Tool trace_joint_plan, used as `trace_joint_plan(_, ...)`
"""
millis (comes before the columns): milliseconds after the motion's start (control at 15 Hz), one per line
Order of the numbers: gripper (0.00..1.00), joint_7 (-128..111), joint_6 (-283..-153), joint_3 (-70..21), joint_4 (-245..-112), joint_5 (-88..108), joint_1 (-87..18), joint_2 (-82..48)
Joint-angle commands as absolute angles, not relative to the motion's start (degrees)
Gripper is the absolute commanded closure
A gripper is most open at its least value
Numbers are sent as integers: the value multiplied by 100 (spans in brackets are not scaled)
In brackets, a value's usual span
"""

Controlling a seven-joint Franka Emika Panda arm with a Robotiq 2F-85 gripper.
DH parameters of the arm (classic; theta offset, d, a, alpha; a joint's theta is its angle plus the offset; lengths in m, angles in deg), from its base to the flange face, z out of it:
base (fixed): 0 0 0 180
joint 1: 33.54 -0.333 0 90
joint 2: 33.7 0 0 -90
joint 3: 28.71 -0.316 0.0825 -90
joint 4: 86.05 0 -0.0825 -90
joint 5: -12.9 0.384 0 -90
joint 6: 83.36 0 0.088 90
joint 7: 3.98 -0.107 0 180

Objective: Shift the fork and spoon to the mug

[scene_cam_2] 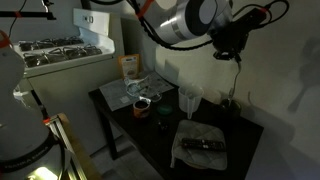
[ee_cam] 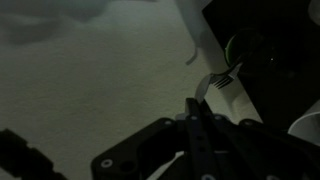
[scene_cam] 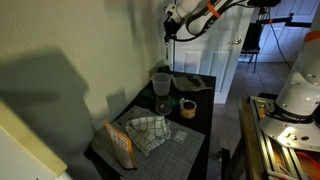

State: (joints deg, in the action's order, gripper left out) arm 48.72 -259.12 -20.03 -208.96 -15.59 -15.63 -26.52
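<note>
My gripper will lower toward the green mug first, to get the handle of the fork (ee_cam: 222, 82) into the mug's opening, as the fork is still held up above the mug.
My gripper (ee_cam: 196, 106) is shut on the handle of a silver fork (ee_cam: 222, 82), whose tines point away from the fingers. In both exterior views the gripper (scene_cam: 170, 32) (scene_cam_2: 236, 54) hangs high above the back of the black table (scene_cam: 200, 135), close to the wall. Below it stands a green mug (scene_cam: 160, 80), which looks dark in an exterior view (scene_cam_2: 232, 103). I cannot make out the spoon in any view; the scene is very dark.
A glass (scene_cam: 162, 103) (scene_cam_2: 187, 98) stands near the mug. A small brown cup (scene_cam: 187, 108) (scene_cam_2: 142, 107), a checkered cloth (scene_cam: 148, 132), a snack bag (scene_cam: 120, 143) and a grey towel (scene_cam_2: 203, 145) with a dark object on it also lie on the table.
</note>
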Motion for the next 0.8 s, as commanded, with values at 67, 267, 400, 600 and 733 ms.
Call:
trace_joint_plan(67, 99, 4435, -26183, -1835, -20257, -1786, -1748, -1839)
trace_joint_plan(267, 99, 4514, -26103, -1836, -20008, -1516, -1835, -1470)
trace_joint_plan(400, 99, 4433, -26035, -1839, -19899, -1475, -1854, -1300)
trace_joint_plan(600, 99, 4334, -25891, -1895, -19785, -1372, -1803, -1056)
trace_joint_plan(733, 99, 4334, -25771, -1956, -19722, -1259, -1740, -907)
